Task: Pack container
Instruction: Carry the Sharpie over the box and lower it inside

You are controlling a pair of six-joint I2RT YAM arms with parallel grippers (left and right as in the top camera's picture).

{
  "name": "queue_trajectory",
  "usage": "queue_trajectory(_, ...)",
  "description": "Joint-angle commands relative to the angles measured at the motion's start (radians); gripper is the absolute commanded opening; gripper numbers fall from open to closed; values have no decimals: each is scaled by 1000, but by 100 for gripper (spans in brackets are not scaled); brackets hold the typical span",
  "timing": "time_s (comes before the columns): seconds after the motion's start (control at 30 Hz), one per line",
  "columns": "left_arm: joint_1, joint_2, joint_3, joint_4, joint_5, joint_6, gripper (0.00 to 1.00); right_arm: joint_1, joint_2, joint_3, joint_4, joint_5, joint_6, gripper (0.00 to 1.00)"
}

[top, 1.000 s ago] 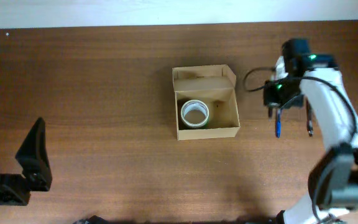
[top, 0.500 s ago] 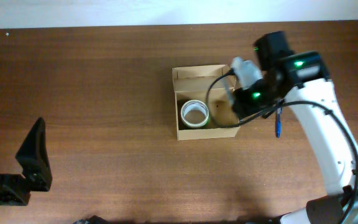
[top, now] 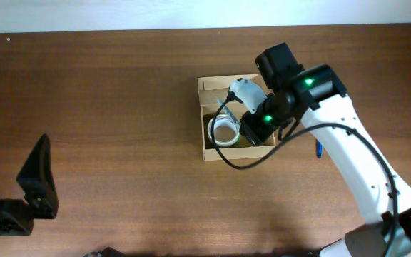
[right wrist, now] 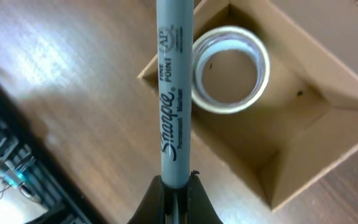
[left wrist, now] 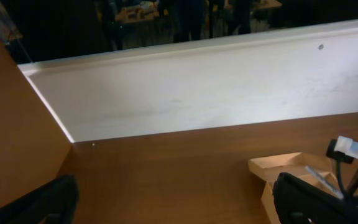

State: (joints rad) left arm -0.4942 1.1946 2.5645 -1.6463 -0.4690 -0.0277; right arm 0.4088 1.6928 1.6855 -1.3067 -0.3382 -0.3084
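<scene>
The box's bare bottom is below, so I next need to turn my right gripper, lower it there and release the marker (right wrist: 174, 93) where the tape roll leaves room.
The container (top: 237, 152) is a tan cardboard box with its flap lid open, at the table's middle. A white tape roll (top: 223, 130) lies in its left half. My right gripper (top: 257, 127) hovers over the box's right half, shut on a grey Sharpie marker (right wrist: 174, 93). In the right wrist view the gripper (right wrist: 177, 193) holds the marker's end, and the marker points across the box's wall (right wrist: 303, 155) beside the tape roll (right wrist: 230, 70). My left gripper (top: 38, 182) is open and empty at the front left, far from the box (left wrist: 284, 165).
A blue pen (top: 318, 148) lies on the table right of the box, partly under my right arm. A white wall edge (left wrist: 197, 93) runs along the table's far side. My left gripper's fingers (left wrist: 173, 208) frame bare brown table.
My right arm has swung left from beside the box to above it, with the marker in its jaws. The left arm has not moved.
</scene>
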Motion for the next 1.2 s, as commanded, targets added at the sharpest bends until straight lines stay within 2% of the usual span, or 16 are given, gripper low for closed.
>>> queue_trajectory(0.0,0,-5,-5,-18,-18,-6,99,2,55,8,43,56,53,4)
queue_trajectory(0.2,0,-5,-5,-32,-18,-7,100,2,153,8,154,248,260,4)
queue_trajectory(0.37,0,-5,-5,-38,-18,-7,99,2,224,8,216,328,416,4)
queue_trajectory(0.77,0,-5,-5,-39,-18,-7,100,2,277,7,223,377,632,4)
queue_trajectory(1.0,0,-5,-5,-39,-18,-6,99,3,277,7,221,377,694,4)
queue_trajectory(1.17,0,-5,-5,-39,-18,-6,99,3,277,7,208,377,915,4)
